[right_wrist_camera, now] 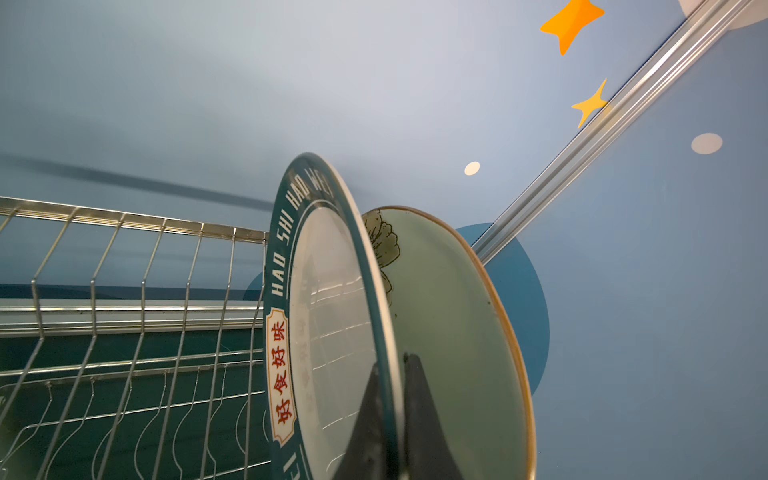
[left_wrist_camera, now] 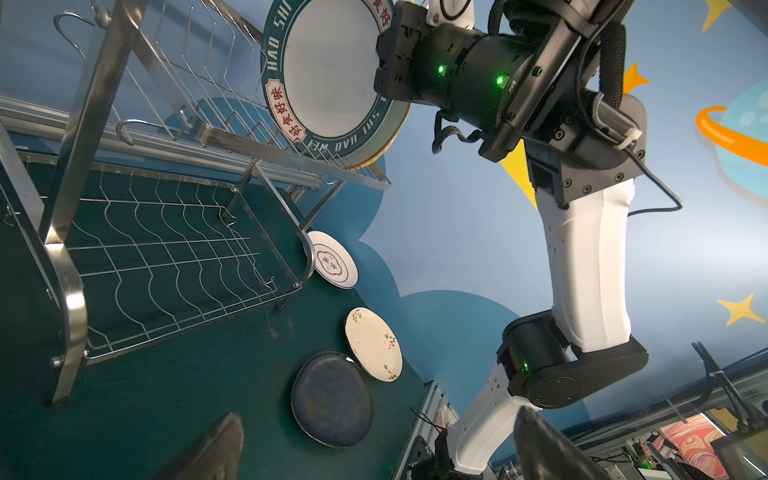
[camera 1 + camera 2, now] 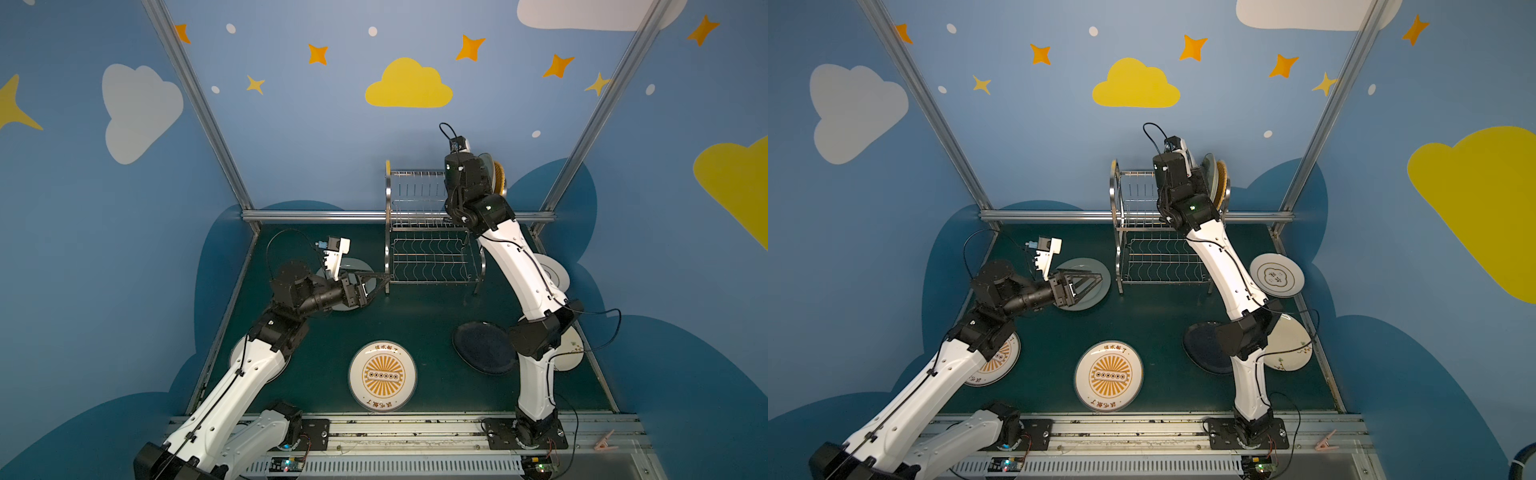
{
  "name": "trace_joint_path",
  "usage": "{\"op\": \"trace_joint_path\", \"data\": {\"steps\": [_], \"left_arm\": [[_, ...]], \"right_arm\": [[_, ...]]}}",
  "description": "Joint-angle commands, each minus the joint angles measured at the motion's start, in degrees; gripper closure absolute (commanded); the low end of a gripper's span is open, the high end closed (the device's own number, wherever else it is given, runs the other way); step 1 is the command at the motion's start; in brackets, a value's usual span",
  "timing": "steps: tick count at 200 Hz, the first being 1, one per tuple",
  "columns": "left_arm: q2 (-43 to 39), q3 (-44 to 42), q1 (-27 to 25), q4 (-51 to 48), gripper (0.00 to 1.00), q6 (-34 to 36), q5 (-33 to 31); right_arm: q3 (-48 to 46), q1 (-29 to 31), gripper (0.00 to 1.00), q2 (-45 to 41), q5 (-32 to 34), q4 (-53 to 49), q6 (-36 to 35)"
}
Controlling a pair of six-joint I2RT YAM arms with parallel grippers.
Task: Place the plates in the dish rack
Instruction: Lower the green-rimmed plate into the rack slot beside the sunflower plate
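Observation:
The lettered plate is still held on edge just above its resting place on the upper shelf, beside the pale green floral plate, so the robot's right gripper needs to lower slightly toward the upper shelf's wires and then release the lettered plate's rim.
The dish rack [image 3: 419, 232] stands at the back of the green table. My right gripper [image 1: 392, 361] is shut on the rim of the lettered dark-rimmed plate [image 2: 332, 70], which is held on edge just above its resting place at the right end of the upper tier. Beside it stand a pale green floral plate [image 1: 440, 311] and an orange woven plate [image 3: 1223, 178]. My left gripper [image 3: 1098, 279] is open and empty above a grey-green plate [image 3: 1079, 264] lying left of the rack. Flat on the table lie two sunburst plates [image 3: 1108, 376] [image 3: 1000, 365], a black plate [image 2: 332, 399] and two white plates [image 2: 374, 345] [image 2: 332, 259].
Aluminium frame posts [image 3: 199, 104] and a back rail [image 3: 316, 216] bound the table. The right arm [image 3: 519, 266] leans over the rack's right side and over the plates there. A pink clip [image 3: 604, 440] lies on the front rail.

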Motion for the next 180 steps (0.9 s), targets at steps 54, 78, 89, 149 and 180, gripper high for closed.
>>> {"op": "trace_joint_path", "data": {"steps": [54,78,89,149,180], "left_arm": [[-0.4,1.5,0.0,0.3,0.00,1.3,-0.3],[-0.3,1.5,0.0,0.2,0.00,1.4,-0.3],[-0.3,1.5,-0.1,0.2,0.00,1.4,-0.3],[-0.3,1.6,-0.1,0.0,0.00,1.6,-0.4],[-0.3,1.6,-0.1,0.0,0.00,1.6,-0.4]], "right_arm": [[1.7,0.5,1.00,0.6,0.3,-7.9,6.0],[1.8,0.6,1.00,0.2,0.0,-10.3,8.2],[1.7,0.8,1.00,0.2,0.0,-11.1,8.9],[1.4,0.9,1.00,0.6,-0.8,-14.3,11.6],[1.3,-0.3,1.00,0.5,-3.6,-16.6,13.1]]}}
